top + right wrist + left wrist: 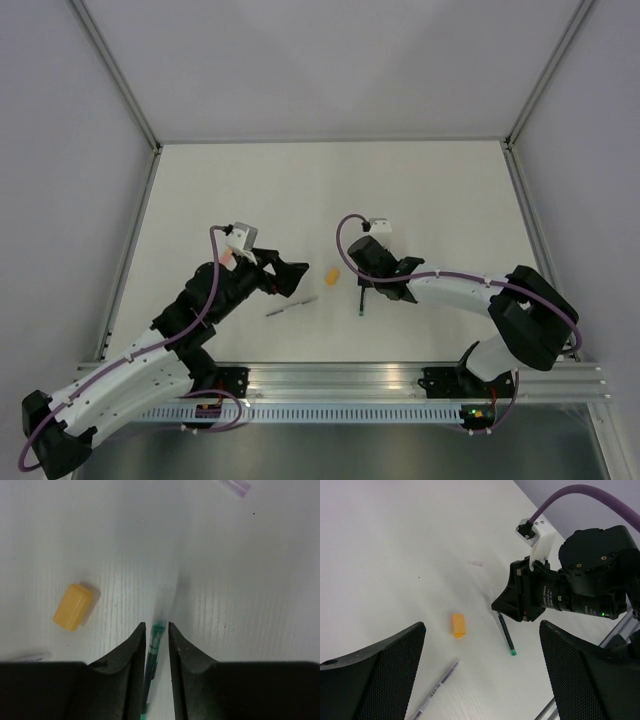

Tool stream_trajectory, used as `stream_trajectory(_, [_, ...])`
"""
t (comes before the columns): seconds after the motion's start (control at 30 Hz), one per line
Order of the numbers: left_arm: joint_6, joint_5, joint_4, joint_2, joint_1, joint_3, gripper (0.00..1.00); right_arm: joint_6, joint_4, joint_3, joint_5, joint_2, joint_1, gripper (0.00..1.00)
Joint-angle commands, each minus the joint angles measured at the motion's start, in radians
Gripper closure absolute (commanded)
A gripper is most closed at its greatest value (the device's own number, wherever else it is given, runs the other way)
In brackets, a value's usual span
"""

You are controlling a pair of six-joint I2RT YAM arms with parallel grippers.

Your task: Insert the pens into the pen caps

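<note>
The grey-silver pen lies at an angle below my open fingers. Next, my left gripper turns and goes down onto the pen's end near the orange cap.
A dark pen with a green end lies on the white table. My right gripper has its fingers closed narrowly around the pen's upper part. The left wrist view shows the pen's green end resting on the table. A bright orange cap lies just left of it, also in both wrist views. A grey-silver pen lies below my left gripper, which is open and empty above the table. A pale purplish cap lies farther off. A pale orange thing is partly in view beside my left gripper.
The table is walled by grey panels with aluminium posts at the back corners. A metal rail runs along the near edge, where both arm bases stand. The right arm's purple cable arches over its wrist.
</note>
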Motion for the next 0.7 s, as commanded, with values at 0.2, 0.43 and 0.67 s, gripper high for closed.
stream_trajectory(0.2, [0.012, -0.105, -0.063, 0.004, -0.004, 0.049, 0.0, 0.04, -0.014, 0.055, 0.055, 0.012, -0.011, 0.66])
stream_trajectory(0.43, [0.034, -0.076, -0.051, 0.004, -0.004, 0.041, 0.02, -0.089, -0.188, 0.175, 0.071, -0.117, -0.017, 0.65])
stream_trajectory(0.67, [0.06, -0.065, -0.172, 0.229, -0.002, 0.156, 0.03, 0.006, -0.1, 0.026, -0.06, -0.179, -0.019, 0.65])
